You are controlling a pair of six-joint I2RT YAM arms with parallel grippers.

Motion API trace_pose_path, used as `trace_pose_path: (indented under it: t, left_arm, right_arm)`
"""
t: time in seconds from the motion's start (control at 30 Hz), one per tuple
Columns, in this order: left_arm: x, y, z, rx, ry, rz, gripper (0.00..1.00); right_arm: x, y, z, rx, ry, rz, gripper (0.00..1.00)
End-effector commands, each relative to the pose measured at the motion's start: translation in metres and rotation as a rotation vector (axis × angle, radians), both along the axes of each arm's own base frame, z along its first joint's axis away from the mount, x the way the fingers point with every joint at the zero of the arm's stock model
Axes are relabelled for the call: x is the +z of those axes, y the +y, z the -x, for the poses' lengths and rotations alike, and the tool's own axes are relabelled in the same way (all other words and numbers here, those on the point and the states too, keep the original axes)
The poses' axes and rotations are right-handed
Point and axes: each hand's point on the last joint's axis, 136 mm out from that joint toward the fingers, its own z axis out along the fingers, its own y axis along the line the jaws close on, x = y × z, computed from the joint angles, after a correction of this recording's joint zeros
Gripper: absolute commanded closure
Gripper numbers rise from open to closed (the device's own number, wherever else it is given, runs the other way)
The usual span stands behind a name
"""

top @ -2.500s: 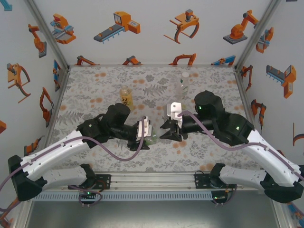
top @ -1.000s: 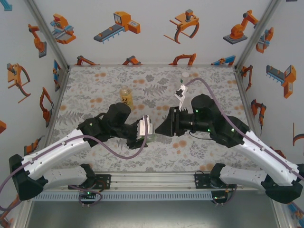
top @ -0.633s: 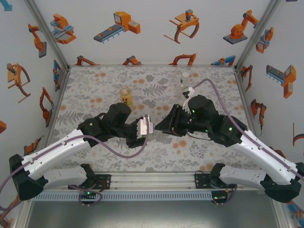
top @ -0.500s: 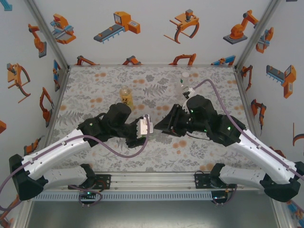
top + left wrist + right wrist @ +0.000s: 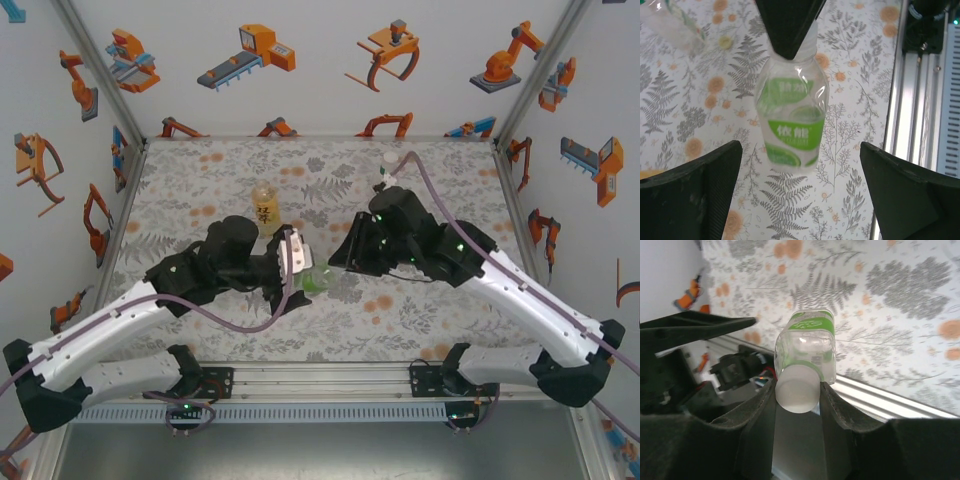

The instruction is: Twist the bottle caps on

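Note:
I will next swing my right gripper outward, turn the green bottle (image 5: 317, 280) upright and lower it onto the tabletop between the amber and clear bottles, because that spot is empty.
The short green bottle (image 5: 807, 347) lies tilted above the table with its whitish cap (image 5: 795, 388) on the neck, and my right gripper (image 5: 795, 390) is shut on that cap. In the top view the green bottle (image 5: 317, 280) sits between my right gripper (image 5: 338, 262) and my left gripper (image 5: 296, 266). My left gripper (image 5: 800, 147) stands wide open, its fingers (image 5: 695, 195) well apart on either side of the green bottle's (image 5: 792, 117) base without touching it. The amber bottle (image 5: 263, 205) and the clear bottle (image 5: 388, 166) stand farther back.
The clear bottle (image 5: 671, 25) shows at the upper left of the left wrist view. The aluminium rail (image 5: 920, 115) at the table's near edge runs well in front of the green bottle. Patterned table (image 5: 200, 190) lies open to the left and back.
My left gripper has opened and drawn back to the left, letting go of the green bottle, which now shows in the top view. My right wrist has turned and shifted left, still on the cap.

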Motion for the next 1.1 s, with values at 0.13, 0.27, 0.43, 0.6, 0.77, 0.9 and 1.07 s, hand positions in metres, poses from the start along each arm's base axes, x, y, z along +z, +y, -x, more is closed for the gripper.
trace_pose_path:
  t: [0.13,0.27,0.43,0.6,0.77,0.9,1.07]
  left_arm:
    - [0.008,0.025,-0.031,0.294,0.127,0.137,0.07]
    - [0.006,0.037,-0.040,0.406,0.218,0.187,0.08]
    - [0.003,0.032,-0.030,0.369,0.292,0.248,0.11]
    - [-0.006,0.036,-0.029,0.403,0.350,0.233,0.12]
    - [-0.015,0.040,-0.029,0.423,0.366,0.221,0.12]
    - [-0.019,0.040,-0.030,0.432,0.364,0.218,0.12]
    - [-0.022,0.040,-0.033,0.443,0.357,0.208,0.12]
  right_arm:
    - [-0.006,-0.024,-0.055,0.060,-0.107,0.294,1.00]
    - [-0.016,-0.029,-0.094,0.068,-0.116,0.375,1.00]
    - [-0.022,-0.030,-0.149,0.087,-0.141,0.428,1.00]
    - [-0.035,-0.025,-0.193,0.123,-0.131,0.460,1.00]
    - [-0.052,-0.023,-0.230,0.145,-0.109,0.468,1.00]
    - [-0.064,-0.021,-0.253,0.145,-0.099,0.457,1.00]
    - [-0.077,-0.017,-0.272,0.151,-0.096,0.440,1.00]
